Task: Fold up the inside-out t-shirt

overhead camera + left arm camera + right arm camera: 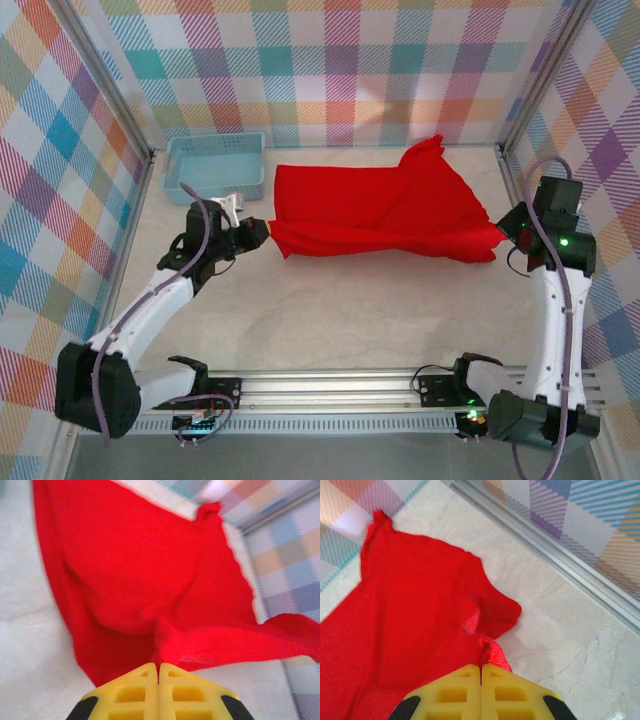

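Note:
The cloth hangs stretched between both grippers, so the left gripper needs to go down and outward next, to the left side of the shirt (287, 267), and let go of the pinched edge there.
The bright red inside-out t-shirt (385, 212) hangs stretched between my two grippers over the far half of the table, its far part resting on the tabletop and one corner reaching toward the back wall. My left gripper (262, 233) is shut on the shirt's left edge; in the left wrist view the yellow fingers (135, 692) meet with red cloth (150, 580) pinched at their tips (159, 664). My right gripper (505, 238) is shut on the shirt's right edge. The right wrist view shows a fold of the cloth (420, 610) caught between the closed yellow fingertips (481, 666).
A light-blue plastic basket (215, 167) stands at the back left, just behind the left gripper. Checked walls enclose the table on three sides, with a metal rail (560, 565) along the right wall. Bare tabletop (350, 310) lies in front of the shirt.

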Motion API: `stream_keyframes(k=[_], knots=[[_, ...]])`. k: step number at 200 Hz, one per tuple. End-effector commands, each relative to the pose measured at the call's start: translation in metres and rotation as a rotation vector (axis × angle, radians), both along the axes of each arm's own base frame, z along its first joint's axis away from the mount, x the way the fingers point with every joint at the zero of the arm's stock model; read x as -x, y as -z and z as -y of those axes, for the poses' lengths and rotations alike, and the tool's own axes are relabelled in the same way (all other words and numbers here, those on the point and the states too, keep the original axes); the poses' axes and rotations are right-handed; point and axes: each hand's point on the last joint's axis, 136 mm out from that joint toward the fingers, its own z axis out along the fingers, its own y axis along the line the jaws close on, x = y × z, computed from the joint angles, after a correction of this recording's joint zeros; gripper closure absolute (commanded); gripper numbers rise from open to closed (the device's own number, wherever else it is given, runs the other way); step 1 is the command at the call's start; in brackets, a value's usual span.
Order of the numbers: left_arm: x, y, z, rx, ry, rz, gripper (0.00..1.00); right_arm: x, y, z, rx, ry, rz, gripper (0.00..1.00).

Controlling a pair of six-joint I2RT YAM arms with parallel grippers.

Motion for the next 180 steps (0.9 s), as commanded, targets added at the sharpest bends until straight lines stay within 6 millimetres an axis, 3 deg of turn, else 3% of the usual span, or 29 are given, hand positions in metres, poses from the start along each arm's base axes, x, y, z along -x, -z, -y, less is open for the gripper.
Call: stream_keyframes(k=[1, 18, 50, 71, 99, 123, 161, 180], knots=[[-0.004, -0.027, 0.008, 0.043, 0.059, 0.091, 0.97, 0.017, -0.024, 0.003, 0.036, 0.023, 0.046, 1.0], [-0.02, 0.019, 0.003, -0.051, 0.021, -0.083, 0.95, 0.013, -0.012, 0.004, 0.03, 0.023, 0.021, 1.0], [-0.038, 0.115, -0.009, -0.23, -0.029, -0.429, 0.94, -0.003, 0.027, 0.0, -0.018, -0.007, -0.039, 1.0], [-0.06, 0.144, -0.02, -0.321, -0.093, -0.489, 0.94, -0.017, 0.04, -0.005, -0.057, -0.037, -0.053, 1.0], [-0.083, 0.153, -0.028, -0.388, -0.154, -0.496, 0.79, -0.026, 0.046, -0.005, -0.068, -0.049, -0.064, 1.0], [-0.076, 0.146, -0.043, -0.466, -0.227, -0.491, 0.62, -0.029, 0.048, -0.006, -0.071, -0.064, -0.064, 1.0], [-0.041, 0.129, -0.01, -0.444, -0.138, -0.417, 0.46, -0.029, 0.051, -0.008, -0.071, -0.079, -0.068, 1.0], [-0.033, 0.129, 0.006, -0.448, -0.1, -0.41, 0.44, -0.03, 0.053, -0.009, -0.076, -0.083, -0.067, 1.0]])
